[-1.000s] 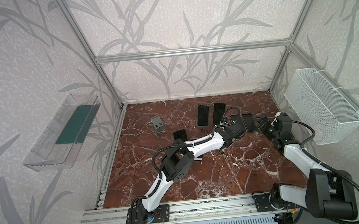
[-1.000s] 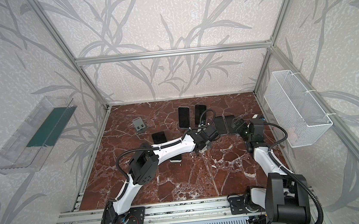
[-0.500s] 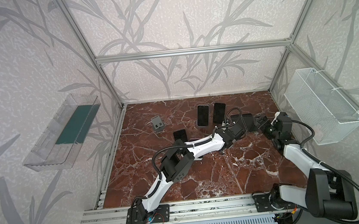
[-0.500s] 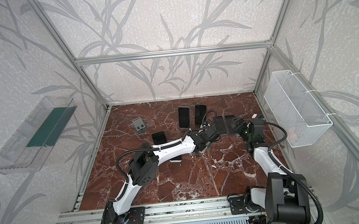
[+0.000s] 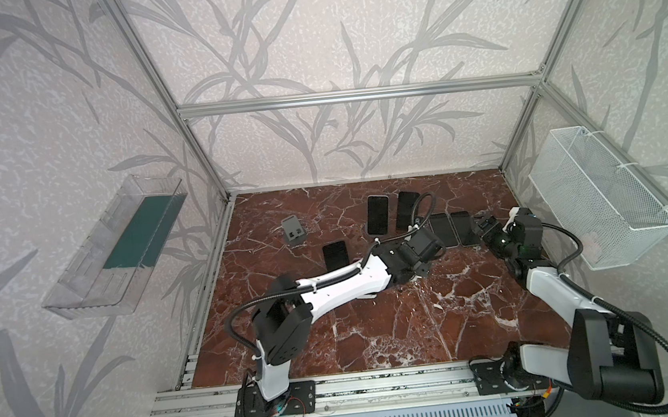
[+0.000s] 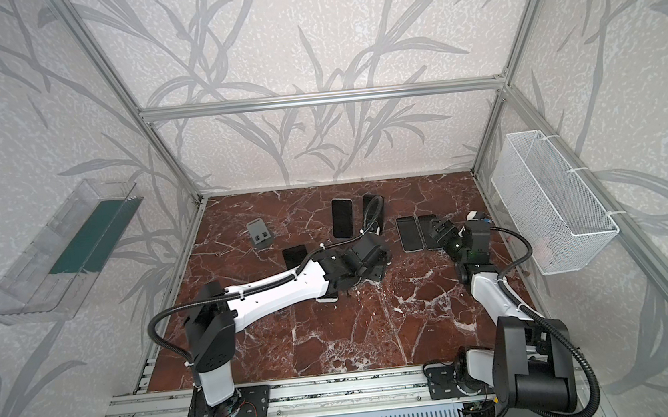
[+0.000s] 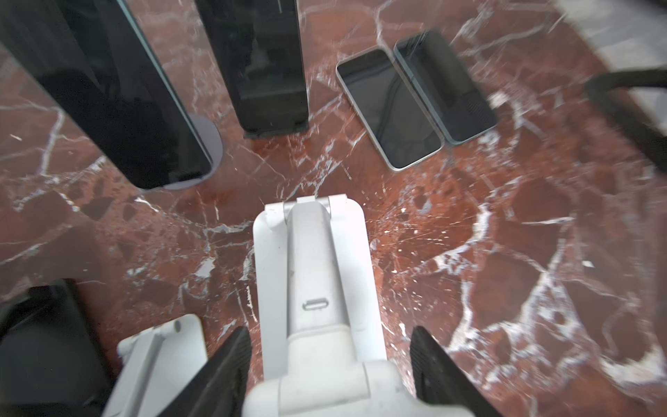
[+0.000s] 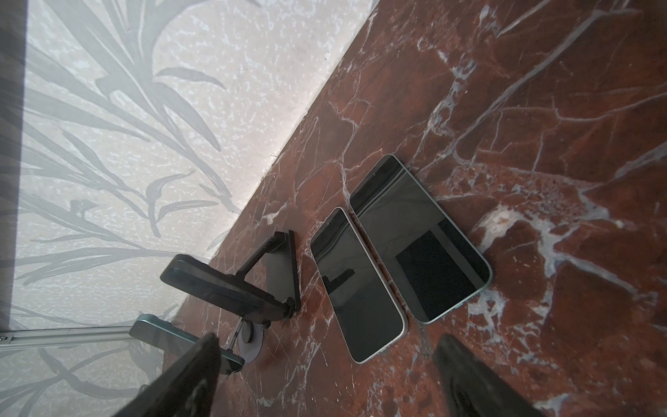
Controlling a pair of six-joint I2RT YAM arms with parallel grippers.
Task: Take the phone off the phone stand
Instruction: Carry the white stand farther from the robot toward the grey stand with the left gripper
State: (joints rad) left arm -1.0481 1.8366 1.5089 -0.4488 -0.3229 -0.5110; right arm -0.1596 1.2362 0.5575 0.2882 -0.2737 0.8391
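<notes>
I will swing my left gripper toward the small grey stand next, lower the white stand onto the marble beside it and then let go of it, because that spot is empty.
My left gripper (image 7: 330, 330) is shut on the head of a bare white phone stand (image 7: 314, 270), one finger on each side. My left wrist hides it in both top views. Behind it, two dark phones rest on stands: one (image 7: 108, 90) on a round-based stand (image 7: 207, 144), one (image 7: 260, 65) on a black stand (image 7: 274, 131). Two more phones (image 8: 357, 285) (image 8: 422, 249) lie flat on the marble, side by side. My right gripper (image 8: 325, 350) hangs open well above the floor near them, holding nothing. Another phone (image 5: 334, 255) leans on a second white stand (image 7: 158, 361).
A small grey stand (image 5: 294, 234) sits bare at the back left of the marble floor. A white wire basket (image 5: 599, 200) hangs on the right wall and a clear plastic tray (image 5: 114, 247) on the left wall. Both arms crowd the middle right.
My left arm has clearly moved to the left in the top views over the last second, but no phone has.
</notes>
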